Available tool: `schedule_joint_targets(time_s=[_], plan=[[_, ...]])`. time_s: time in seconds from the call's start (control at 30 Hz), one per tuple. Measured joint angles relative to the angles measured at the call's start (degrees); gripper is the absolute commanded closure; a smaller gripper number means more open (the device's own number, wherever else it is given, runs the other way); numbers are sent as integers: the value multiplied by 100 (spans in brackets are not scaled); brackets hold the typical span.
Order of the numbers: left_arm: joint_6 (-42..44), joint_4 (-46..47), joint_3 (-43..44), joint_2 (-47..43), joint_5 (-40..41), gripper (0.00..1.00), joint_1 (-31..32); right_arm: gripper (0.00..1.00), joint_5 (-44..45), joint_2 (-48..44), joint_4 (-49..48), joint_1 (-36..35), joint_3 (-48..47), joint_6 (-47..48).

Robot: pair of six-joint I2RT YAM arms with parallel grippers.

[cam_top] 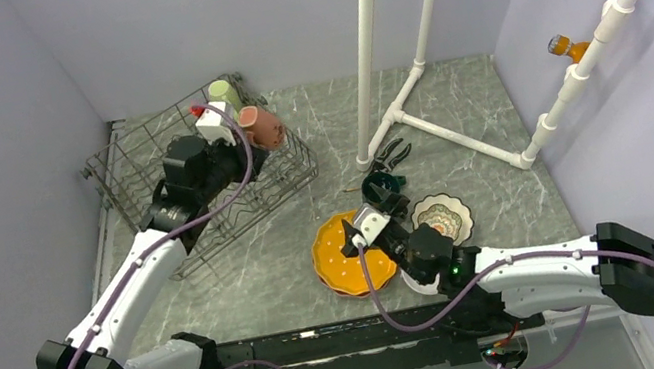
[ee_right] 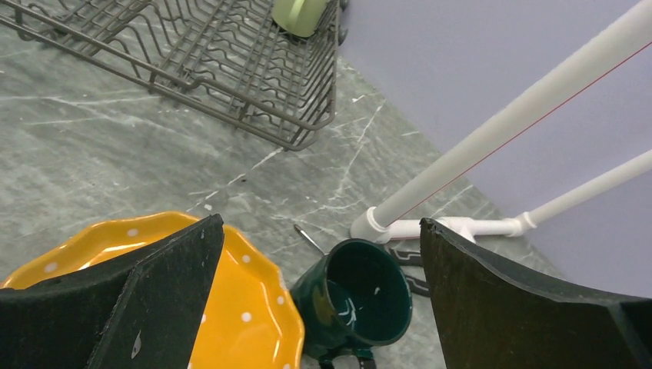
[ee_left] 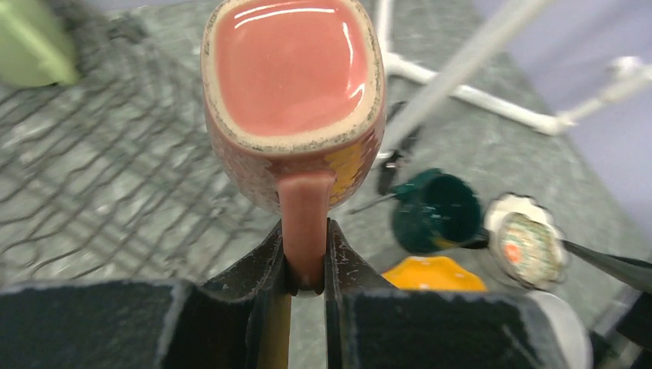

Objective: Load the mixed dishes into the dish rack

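Note:
The wires (ee_left: 134, 88) beside the pale green mug are bare, so my left gripper needs to tilt down next, lower the pink mug (ee_left: 292, 77) onto them and then let go of the handle.
My left gripper (cam_top: 239, 131) (ee_left: 307, 257) is shut on the handle of the small pink mug (cam_top: 263, 127) (ee_left: 292, 77) and holds it above the right side of the dark grey wire dish rack (cam_top: 127, 169) (ee_left: 115, 177). A pale green mug (cam_top: 224, 93) (ee_right: 300, 15) lies in the rack's far corner. My right gripper (cam_top: 377, 201) (ee_right: 319, 223) is open, just above the dark teal mug (cam_top: 384, 183) (ee_right: 357, 296), which stands upright beside the orange dotted plates (cam_top: 338, 259) (ee_right: 238, 300). The patterned bowl (cam_top: 443, 218) sits to the right. The white bowl (cam_top: 416, 282) is mostly hidden under my right arm.
A white pipe frame (cam_top: 409, 99) stands at the back right, its foot (ee_right: 369, 224) close behind the teal mug. Black-handled pliers (cam_top: 391, 153) lie beside it, and a thin screwdriver shaft (ee_right: 307, 238) pokes out by the mug. Walls close in on three sides.

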State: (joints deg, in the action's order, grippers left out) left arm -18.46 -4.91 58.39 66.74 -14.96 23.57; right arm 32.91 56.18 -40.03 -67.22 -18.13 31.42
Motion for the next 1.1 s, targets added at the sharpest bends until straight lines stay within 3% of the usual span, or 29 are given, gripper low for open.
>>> schedule_joint_targets(time_s=[0.23, 0.5, 0.67, 0.97, 1.1], plan=[[584, 157, -684, 0, 2159, 100, 501, 0, 103, 111, 249, 7, -101, -901], [918, 542, -721, 914, 3451, 100, 734, 0, 208, 264, 1145, 66, -573, -2258], [527, 24, 271, 2256, 3967, 100, 601, 0, 433, 192, 1366, 195, -557, -2682], [-1117, -1832, 3344, 4605, 4789, 100, 374, 0, 577, -935, 1427, 857, -101, -3414], [-1596, -2317, 4041, 5246, 4892, 100, 297, 0, 575, -1276, 1432, 1003, 24, -3606]])
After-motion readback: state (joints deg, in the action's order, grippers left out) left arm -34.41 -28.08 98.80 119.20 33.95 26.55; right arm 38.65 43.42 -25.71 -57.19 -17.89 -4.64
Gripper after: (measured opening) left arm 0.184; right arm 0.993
